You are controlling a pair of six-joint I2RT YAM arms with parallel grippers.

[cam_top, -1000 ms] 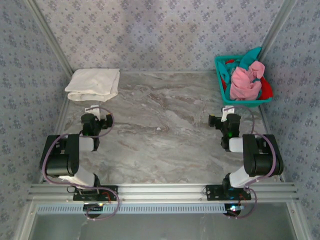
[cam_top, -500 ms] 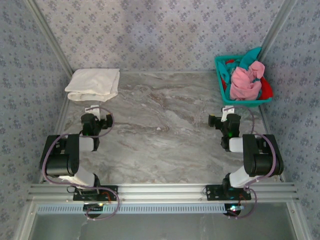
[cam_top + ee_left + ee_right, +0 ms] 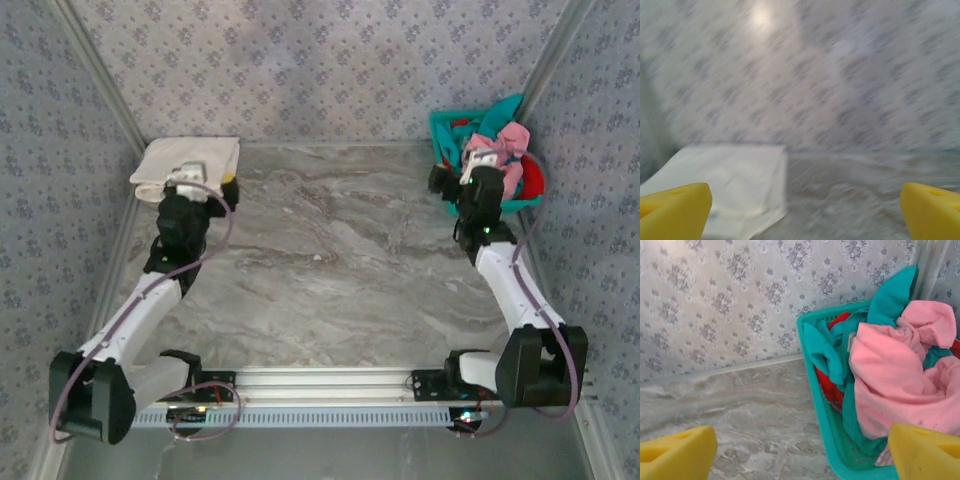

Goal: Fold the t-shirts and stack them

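Note:
The robot's right gripper has to go across the basket and down onto the salmon pink t-shirt [image 3: 511, 175] [image 3: 900, 380] inside it, because that t-shirt is on top of the pile.
A folded cream-white t-shirt [image 3: 170, 155] lies at the back left corner of the table; in the left wrist view this t-shirt [image 3: 725, 185] sits low and left, blurred. My left gripper [image 3: 200, 172] hovers at its near edge, open, its yellow fingertips [image 3: 675, 210] wide apart with nothing between them. At the back right, a salmon pink t-shirt [image 3: 900, 380] lies bunched on a teal one [image 3: 830, 355] and a red one [image 3: 832, 385]. My right gripper [image 3: 480, 160] hangs open over the pile's near left corner, fingertips [image 3: 925, 452] spread.
The bunched shirts fill a teal mesh basket [image 3: 815, 375] standing against the back wall and right corner post. Patterned walls close in the marble table [image 3: 330, 260] on three sides. A metal rail [image 3: 320, 380] runs along the near edge by the arm bases.
Both arms have stretched out from their tucked pose toward the back. The left gripper came up to the cream-white shirt and the right one to the basket.

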